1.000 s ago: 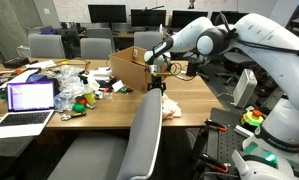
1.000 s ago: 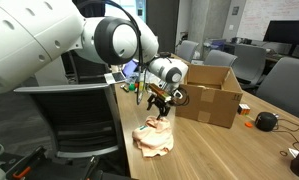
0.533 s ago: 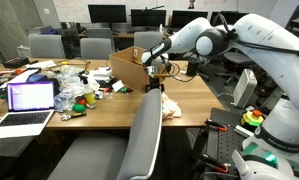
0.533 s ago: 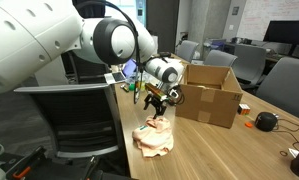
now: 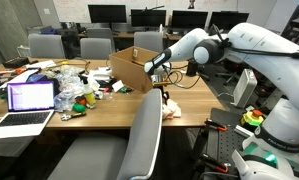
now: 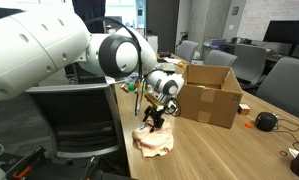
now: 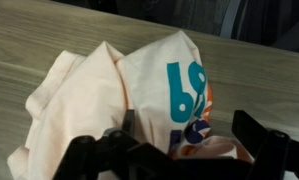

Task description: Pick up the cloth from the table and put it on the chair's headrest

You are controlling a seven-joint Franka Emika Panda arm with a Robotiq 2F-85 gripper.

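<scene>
My gripper lowers slightly and closes both fingers around the bunched fabric next. The cloth's raised fold (image 6: 156, 128) (image 7: 167, 132) lies just below it, between its open fingers.
The cloth (image 6: 156, 139) lies crumpled on the table (image 6: 224, 152) near its edge, cream-beige with teal, orange and red print. It also shows in an exterior view (image 5: 173, 109) and fills the wrist view (image 7: 129, 90). My gripper (image 6: 152, 120) is open and low over the cloth, with its fingers (image 7: 174, 150) on either side of a raised fold. The chair's headrest (image 5: 150, 100) is the rounded top of the large grey chair back, close beside the cloth; it also shows in an exterior view (image 6: 69, 90).
An open cardboard box (image 6: 211, 92) stands just behind the cloth. A laptop (image 5: 29, 97) and colourful clutter (image 5: 74, 85) cover the far end of the table. Smaller grey office chairs (image 5: 94, 47) line the far side. A black object (image 6: 265, 121) lies beyond the box.
My gripper has moved down from above the cloth until its open fingers straddle the fabric. The cloth has not moved.
</scene>
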